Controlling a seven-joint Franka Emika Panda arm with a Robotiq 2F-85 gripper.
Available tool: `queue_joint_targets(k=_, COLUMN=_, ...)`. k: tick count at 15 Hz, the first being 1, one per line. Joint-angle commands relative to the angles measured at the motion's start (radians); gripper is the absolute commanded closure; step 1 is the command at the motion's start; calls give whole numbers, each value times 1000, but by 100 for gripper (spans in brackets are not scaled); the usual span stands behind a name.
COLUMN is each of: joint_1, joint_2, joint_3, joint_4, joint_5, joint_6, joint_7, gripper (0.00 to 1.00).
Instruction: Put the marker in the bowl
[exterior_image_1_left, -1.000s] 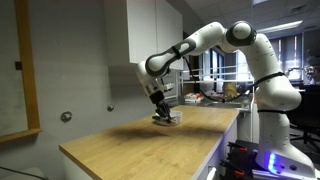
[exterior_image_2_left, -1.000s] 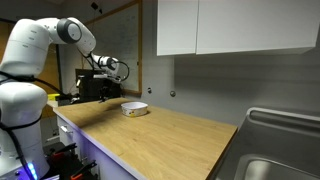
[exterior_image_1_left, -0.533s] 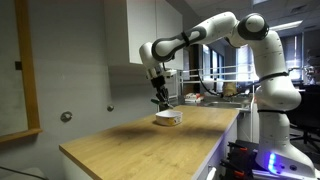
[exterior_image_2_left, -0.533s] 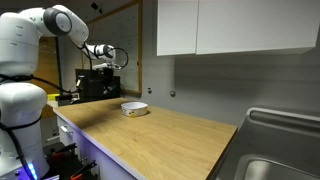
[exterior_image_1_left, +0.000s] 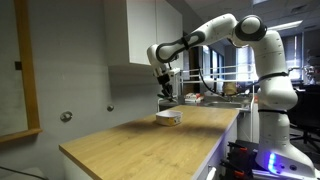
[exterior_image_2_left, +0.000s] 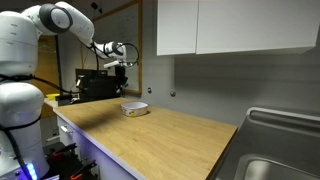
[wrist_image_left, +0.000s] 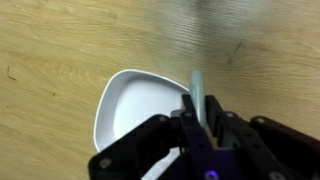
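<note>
The marker (wrist_image_left: 197, 88) hangs high above the bowl's rim, so my gripper should next go down and to the left in the wrist view, over the bowl's hollow (wrist_image_left: 145, 112), and let it go.
In the wrist view my gripper (wrist_image_left: 200, 118) is shut on the marker (wrist_image_left: 197, 88), a thin greenish stick whose pale end pokes out past the fingertips. The bowl (wrist_image_left: 130, 100), small, shallow and pale, lies on the wooden counter below, left of the jaws. In both exterior views the gripper (exterior_image_1_left: 165, 88) (exterior_image_2_left: 127, 68) hangs well above the bowl (exterior_image_1_left: 168, 118) (exterior_image_2_left: 134, 108), which stands near the counter's end. The marker shows as a small green stick in the gripper in the exterior views.
The wooden counter (exterior_image_2_left: 170, 135) runs to a sink (exterior_image_2_left: 275, 165) at its far end. White wall cabinets (exterior_image_2_left: 230, 25) hang above it. A dark appliance (exterior_image_2_left: 95, 85) and cluttered shelves (exterior_image_1_left: 225, 90) stand beyond the bowl's end of the counter.
The gripper was down near the counter, beside the bowl, one second ago and has risen up and sideways, well above it. The bowl has not moved.
</note>
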Motion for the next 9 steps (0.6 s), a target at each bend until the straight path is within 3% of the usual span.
queue_joint_targets(k=1, joint_1=-39, joint_2=50, joint_3=-24, joint_4=46, joint_5=-17, joint_6=-2, joint_7=-54, gripper=92)
queue_joint_targets(k=9, joint_1=-62, joint_2=180, joint_3=-43, joint_4=120, joint_5=-16, joint_6=-7, joint_7=-85, gripper=92)
